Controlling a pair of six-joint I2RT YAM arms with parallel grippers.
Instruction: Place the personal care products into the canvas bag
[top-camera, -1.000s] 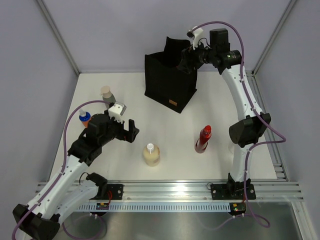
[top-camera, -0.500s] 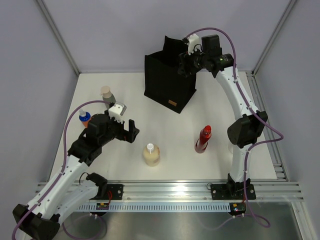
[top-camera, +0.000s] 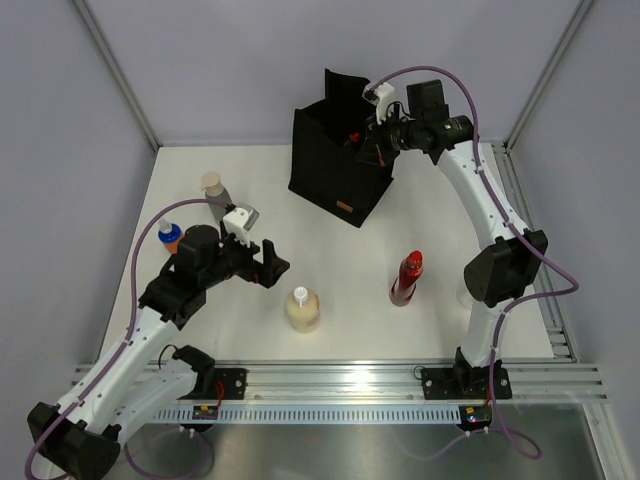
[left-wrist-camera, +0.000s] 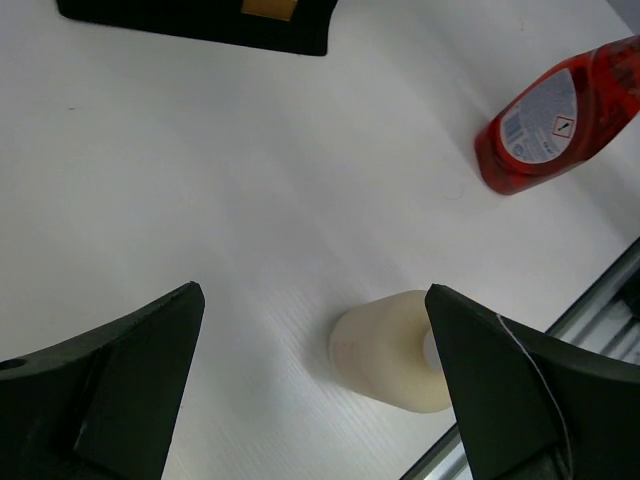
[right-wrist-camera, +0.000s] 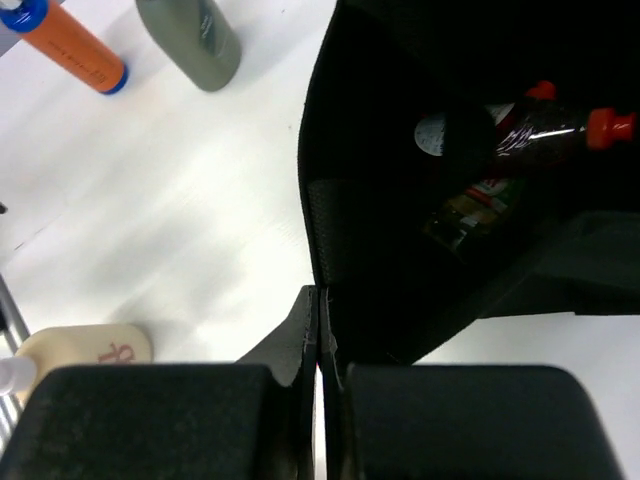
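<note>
Next, my left gripper moves back over the beige bottle's cap and down around the bottle's body, as it stands nearer the metal bar than my fingers.
The black canvas bag stands upright at the back of the table. My right gripper is shut at its right rim, and in the right wrist view the closed tips meet the rim of the bag with its fabric between them. Inside lie a maroon bottle with a red cap and other bottles. My left gripper is wide open and empty, just left of the beige bottle. Between its fingers, my left gripper frames the beige bottle off to the right. A red bottle stands on the right.
A grey bottle with a beige cap and an orange bottle with a blue cap stand at the left, behind my left arm. A metal rail runs along the near edge. Grey walls close in the table's sides and back.
My right gripper has closed and dropped left onto the bag's rim, and the bag's top has shifted slightly. My left gripper has edged right toward the beige bottle.
</note>
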